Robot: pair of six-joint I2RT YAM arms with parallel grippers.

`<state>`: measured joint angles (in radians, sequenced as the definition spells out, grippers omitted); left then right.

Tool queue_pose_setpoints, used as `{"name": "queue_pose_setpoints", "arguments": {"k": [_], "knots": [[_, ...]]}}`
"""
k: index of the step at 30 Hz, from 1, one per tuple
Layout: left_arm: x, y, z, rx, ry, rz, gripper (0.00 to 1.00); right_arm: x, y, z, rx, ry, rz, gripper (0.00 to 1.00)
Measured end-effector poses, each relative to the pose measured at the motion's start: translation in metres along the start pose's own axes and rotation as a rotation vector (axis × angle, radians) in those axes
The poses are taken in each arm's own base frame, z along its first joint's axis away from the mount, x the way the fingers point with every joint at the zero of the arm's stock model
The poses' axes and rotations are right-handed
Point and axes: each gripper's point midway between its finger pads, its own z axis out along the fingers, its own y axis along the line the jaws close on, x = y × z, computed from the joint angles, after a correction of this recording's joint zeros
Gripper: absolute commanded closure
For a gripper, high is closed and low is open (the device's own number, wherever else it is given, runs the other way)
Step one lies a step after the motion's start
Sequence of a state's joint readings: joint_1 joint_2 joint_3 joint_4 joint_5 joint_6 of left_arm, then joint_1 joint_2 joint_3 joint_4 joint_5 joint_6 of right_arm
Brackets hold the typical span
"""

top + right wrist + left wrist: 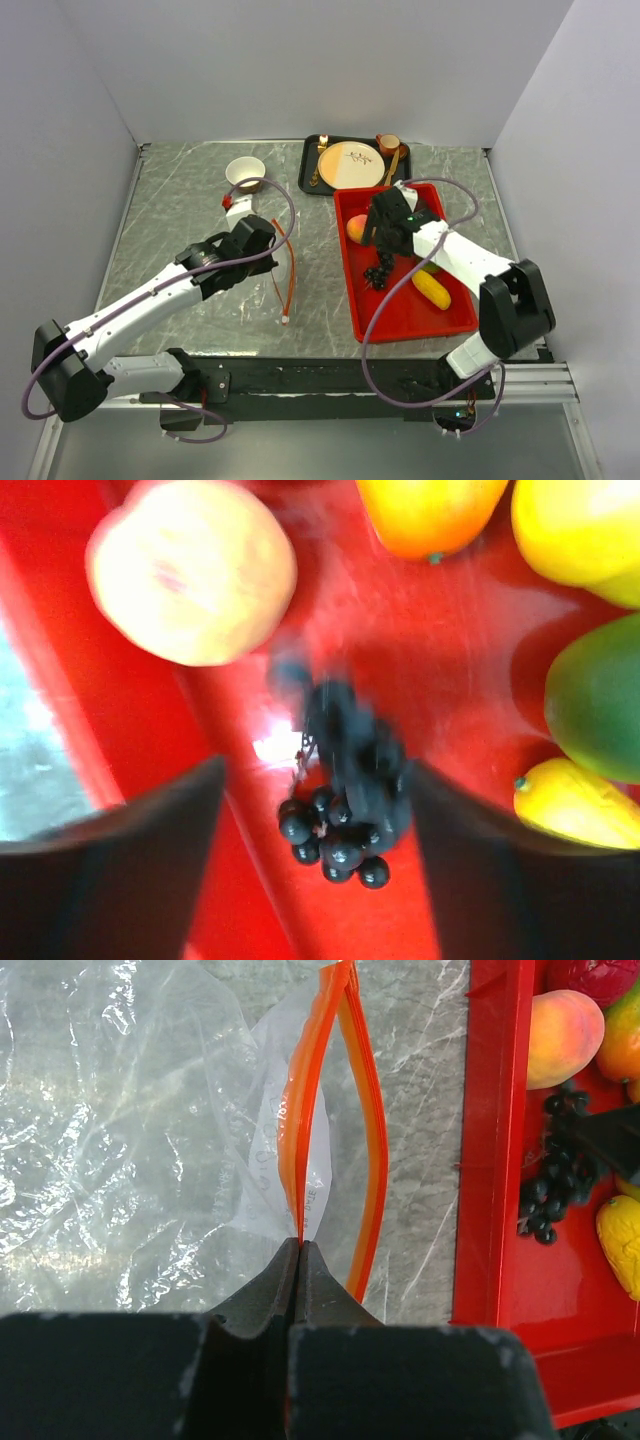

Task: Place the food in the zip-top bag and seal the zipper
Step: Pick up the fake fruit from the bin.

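Note:
The right gripper moves down and backward next until its open fingers straddle the grape bunch's middle (pixel 379 269) (pixel 350 780). Then it closes, since the dark bunch lies below and back.
The clear zip-top bag (pixel 120 1140) lies on the table left of the red tray (pixel 500 1160). Its orange-red zipper (pixel 375 1160) gapes open; the white slider (pixel 285 320) sits at the near end. My left gripper (pixel 300 1245) is shut on one zipper strip and shows in the top view (pixel 268 246). My right gripper (pixel 318 770) is open above the tray, its fingers on either side of the dark grape bunch (pixel 345 815), which is blurred. Around it lie a peach (pixel 190 570), mango (pixel 430 515), lemon (pixel 575 530), lime (pixel 600 710) and a yellow piece (pixel 575 805).
A black tray with a cream plate (pixel 350 163) and cutlery stands at the back, a brown cup (pixel 388 143) on it too. A white bowl (pixel 245 172) sits at the back left. White walls close in three sides.

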<state>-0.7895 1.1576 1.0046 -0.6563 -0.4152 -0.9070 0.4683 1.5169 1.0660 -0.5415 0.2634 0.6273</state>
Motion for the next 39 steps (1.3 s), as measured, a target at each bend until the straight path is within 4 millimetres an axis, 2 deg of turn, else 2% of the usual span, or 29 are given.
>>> {"name": "queue_pose_setpoints", "arguments": {"k": [3,11,22,25,26,28,29,33,37,38,39], "knots": [[0.0,0.0,0.0,-0.001,0.001,0.0,0.97,0.009,-0.007,0.007,0.017,0.029,-0.029,0.0],[0.001,-0.001,0.0,0.005,0.005,0.001,0.98,0.011,-0.027,-0.006,0.003,-0.004,0.028,0.0],[0.01,0.0,0.008,-0.014,0.037,0.019,0.99,0.048,-0.023,0.018,-0.053,0.112,0.091,0.11],[0.01,0.0,0.008,-0.012,0.039,0.019,0.99,0.048,-0.017,0.025,-0.072,0.12,0.106,0.28],[0.01,0.0,0.008,-0.012,0.04,0.019,0.99,0.049,-0.017,0.028,-0.076,0.126,0.108,0.37],[0.01,0.0,0.008,-0.011,0.04,0.019,0.99,0.051,-0.016,0.033,-0.074,0.136,0.108,0.44],[0.01,0.0,0.008,-0.011,0.041,0.019,0.99,0.053,-0.016,0.037,-0.074,0.146,0.108,0.53],[0.01,-0.001,0.008,-0.01,0.041,0.018,0.99,0.056,-0.019,0.04,-0.072,0.16,0.101,0.79],[0.01,-0.001,0.008,-0.01,0.041,0.018,0.99,0.05,-0.015,0.034,-0.107,0.14,0.092,0.81],[0.01,-0.001,0.008,-0.01,0.041,0.018,0.99,0.049,-0.014,0.03,-0.124,0.131,0.091,0.89],[0.01,-0.001,0.008,-0.009,0.041,0.018,0.99,0.048,-0.012,0.023,-0.152,0.117,0.089,0.9]]}}
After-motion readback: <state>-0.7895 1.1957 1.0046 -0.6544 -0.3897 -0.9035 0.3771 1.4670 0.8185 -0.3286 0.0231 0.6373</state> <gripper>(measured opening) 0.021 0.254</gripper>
